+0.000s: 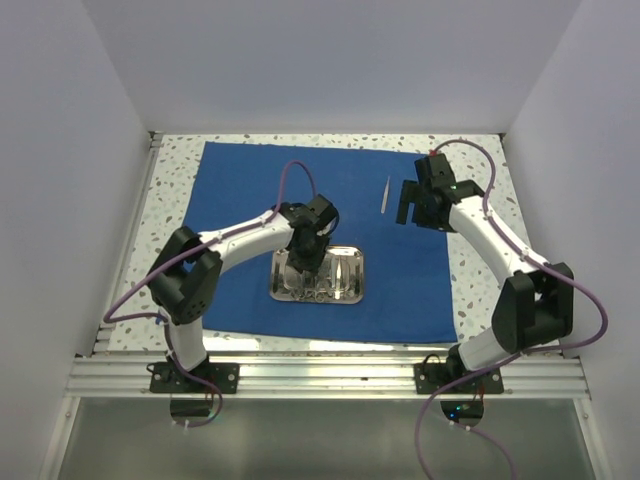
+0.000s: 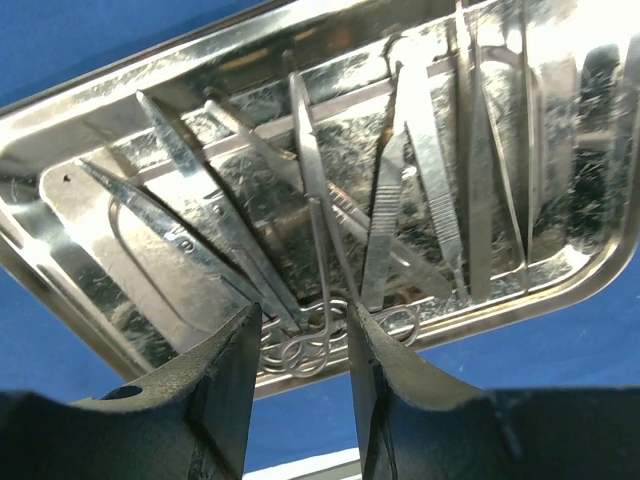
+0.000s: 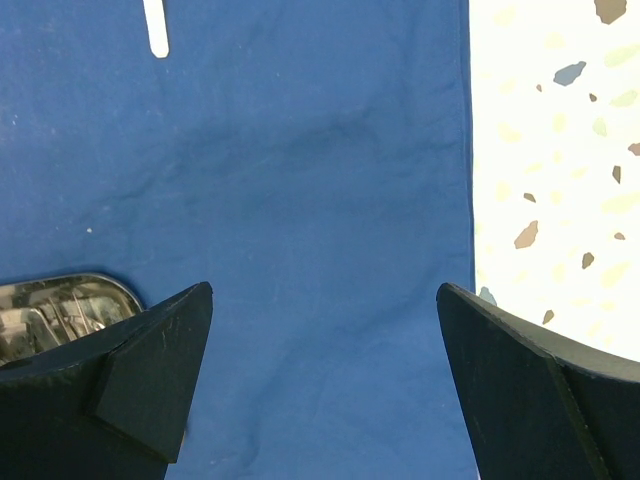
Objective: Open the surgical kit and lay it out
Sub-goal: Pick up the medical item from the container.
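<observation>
My left gripper should go down into the tray [image 1: 355,285] and close around the stems of the scissor-like instrument by its ring handles, because they show between the gripper's open fingers.
The royal-blue cloth [image 1: 240,190] lies spread flat on the table. The shiny steel tray [image 1: 355,285] sits on its near middle and holds several thin metal instruments [image 2: 310,180]. My left gripper [image 1: 305,262] hangs over the tray's near side. In the left wrist view it [image 2: 303,320] is open, with the ring handles of a scissor-like instrument [image 2: 310,345] between the jaws, touching neither finger. One thin instrument [image 1: 385,195] lies alone on the cloth at the back right. My right gripper [image 1: 410,205] is wide open and empty above the cloth [image 3: 320,150], just right of that instrument [image 3: 155,30].
Speckled tabletop [image 1: 480,250] shows around the cloth, and the cloth's right edge [image 3: 470,150] runs close to my right gripper. White walls enclose the table on three sides. A metal rail [image 1: 320,375] with the arm bases runs along the near edge.
</observation>
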{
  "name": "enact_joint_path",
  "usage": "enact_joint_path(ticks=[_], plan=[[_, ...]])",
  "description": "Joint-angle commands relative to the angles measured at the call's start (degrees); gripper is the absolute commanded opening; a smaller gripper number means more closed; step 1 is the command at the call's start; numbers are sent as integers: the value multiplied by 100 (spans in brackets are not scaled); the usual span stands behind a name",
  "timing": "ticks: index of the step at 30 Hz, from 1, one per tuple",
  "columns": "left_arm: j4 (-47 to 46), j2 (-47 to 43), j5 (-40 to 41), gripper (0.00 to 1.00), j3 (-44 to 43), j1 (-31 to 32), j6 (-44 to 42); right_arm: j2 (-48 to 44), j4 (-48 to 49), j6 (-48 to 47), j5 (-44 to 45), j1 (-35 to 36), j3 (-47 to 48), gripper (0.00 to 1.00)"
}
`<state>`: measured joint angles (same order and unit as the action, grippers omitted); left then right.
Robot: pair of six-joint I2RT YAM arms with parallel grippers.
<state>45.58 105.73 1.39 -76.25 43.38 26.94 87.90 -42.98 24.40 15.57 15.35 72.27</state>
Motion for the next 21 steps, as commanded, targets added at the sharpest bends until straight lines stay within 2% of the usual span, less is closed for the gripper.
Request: enact_joint_path(ticks=[1, 16, 19, 21], plan=[[-436, -71, -16, 43, 31, 75, 154, -334, -17, 3, 86, 3, -99, 98], [-682, 553, 72, 40, 330, 110, 259, -563, -79, -32, 174, -6, -354, 98], [-752, 598, -77, 31, 417, 110, 259, -563, -79, -32, 174, -15, -354, 98], [-788, 606, -112, 20, 462, 110, 251, -554, -79, -23, 157, -6, -345, 98]])
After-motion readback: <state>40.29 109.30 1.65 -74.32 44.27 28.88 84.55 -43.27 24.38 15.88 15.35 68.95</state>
